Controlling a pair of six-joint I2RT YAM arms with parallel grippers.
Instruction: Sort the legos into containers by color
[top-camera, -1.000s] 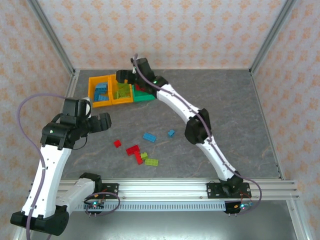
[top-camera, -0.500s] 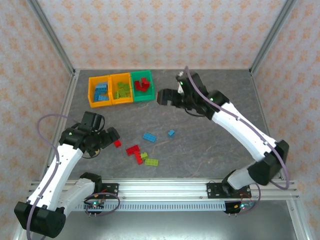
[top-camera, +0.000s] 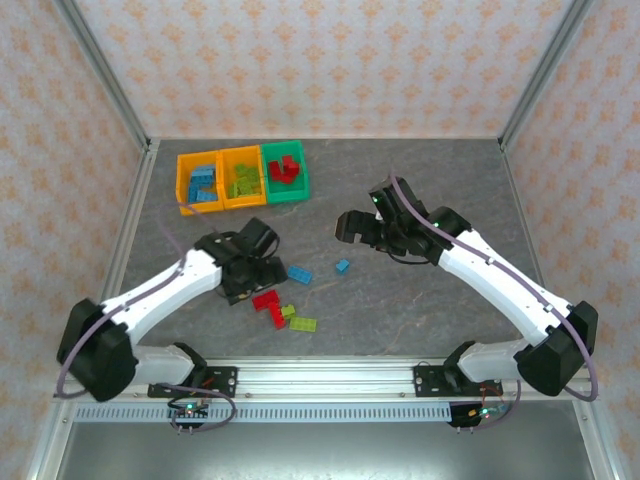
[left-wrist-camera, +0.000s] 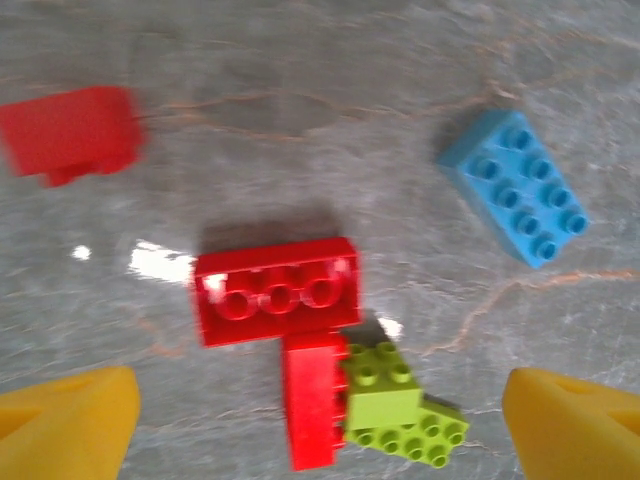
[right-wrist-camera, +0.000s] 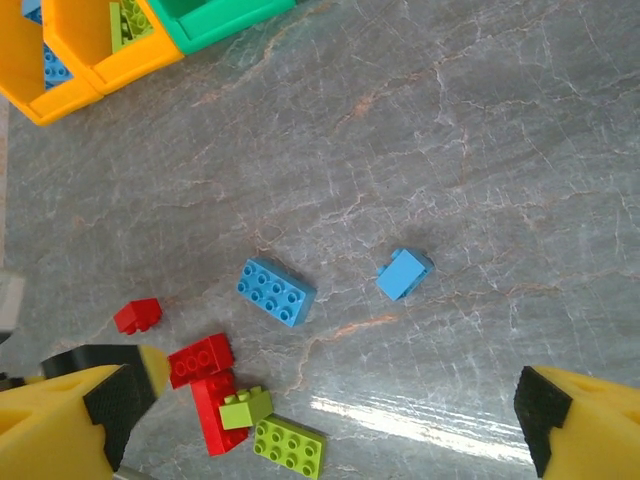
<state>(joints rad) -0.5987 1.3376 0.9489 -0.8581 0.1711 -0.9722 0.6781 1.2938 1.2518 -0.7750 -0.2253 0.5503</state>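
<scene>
The robot will move its left gripper outward over the larger blue brick (top-camera: 299, 274) (left-wrist-camera: 515, 188), lower it and close it, since that brick is clear of the touching red and lime ones.
Loose legos lie mid-table: a blue brick (top-camera: 299, 274), a small blue one (top-camera: 343, 266), two red bricks (top-camera: 266, 300) touching two lime bricks (top-camera: 300, 321). My left gripper (top-camera: 256, 280) hovers open just above the red ones. Between its fingertips (left-wrist-camera: 65, 425) lie a red brick (left-wrist-camera: 275, 290), a second red one (left-wrist-camera: 313, 400) and a lime brick (left-wrist-camera: 380, 385). A small red brick (left-wrist-camera: 70, 132) sits apart. My right gripper (top-camera: 350, 227) hangs open, high over the small blue brick (right-wrist-camera: 404, 273). The containers (top-camera: 243, 178) stand at the back left, holding blue, lime and red legos.
Metal frame posts and patterned walls close in the table. A rail (top-camera: 330, 380) runs along the near edge. The grey tabletop (top-camera: 450, 180) stretches bare to the right and back.
My left arm swung from the left side rightward and down over the red bricks. My right arm withdrew from the containers to right of centre. Both grippers stayed open.
</scene>
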